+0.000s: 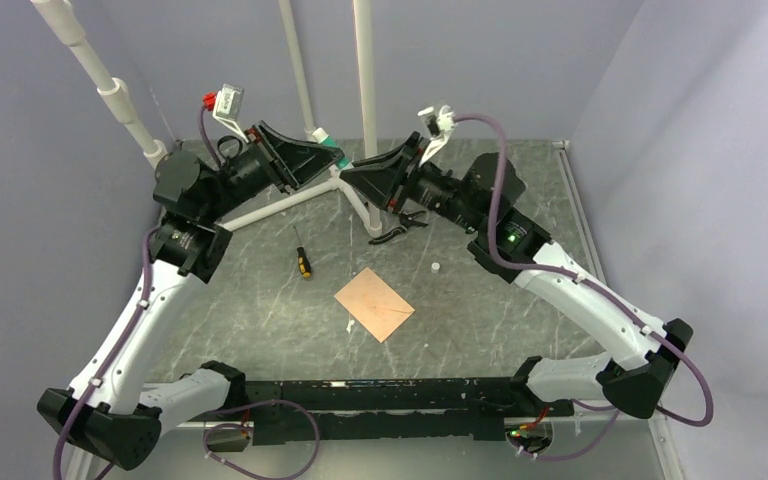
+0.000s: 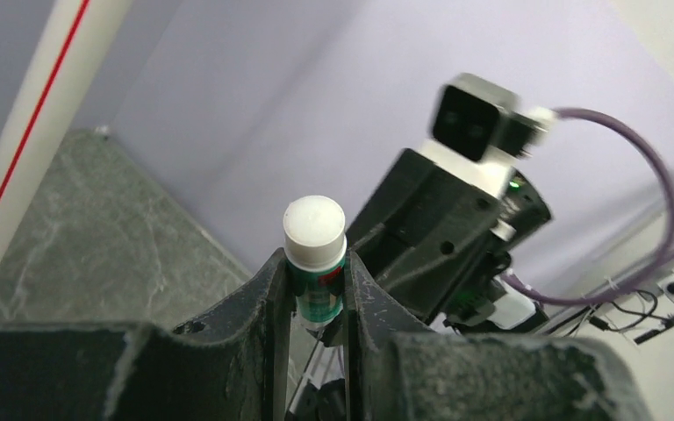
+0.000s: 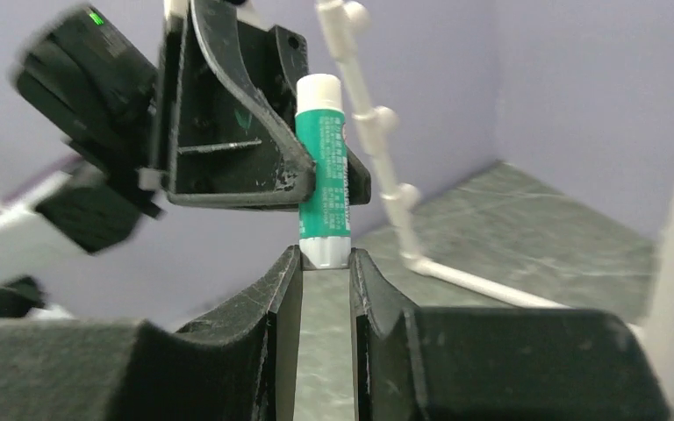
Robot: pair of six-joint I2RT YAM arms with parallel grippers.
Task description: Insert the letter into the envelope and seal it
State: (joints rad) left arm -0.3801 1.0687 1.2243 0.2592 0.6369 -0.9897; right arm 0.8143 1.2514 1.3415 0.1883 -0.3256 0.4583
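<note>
My left gripper draws back with a turn next and releases the glue stick (image 1: 328,141) between the right gripper's fingers, since they lie just back of my left gripper.
A green glue stick (image 1: 328,141) with white ends hangs high over the back of the table, held between both grippers. My left gripper (image 2: 314,260) is shut on its green body, and one white end (image 2: 314,226) pokes past the fingertips. My right gripper (image 3: 326,256) is shut on the other, ribbed white end of the glue stick (image 3: 325,167), facing the left gripper (image 1: 332,153). The peach-tan envelope (image 1: 374,303) lies flat on the table in front of both arms, far below the grippers. The letter does not show as a separate sheet.
A yellow-handled screwdriver (image 1: 303,262) lies left of the envelope. Black pliers (image 1: 400,228) rest under the right arm. A small white cap (image 1: 436,267) sits to the envelope's right, with a white scrap (image 1: 348,326) at its near corner. A white pipe frame (image 1: 290,205) crosses the back.
</note>
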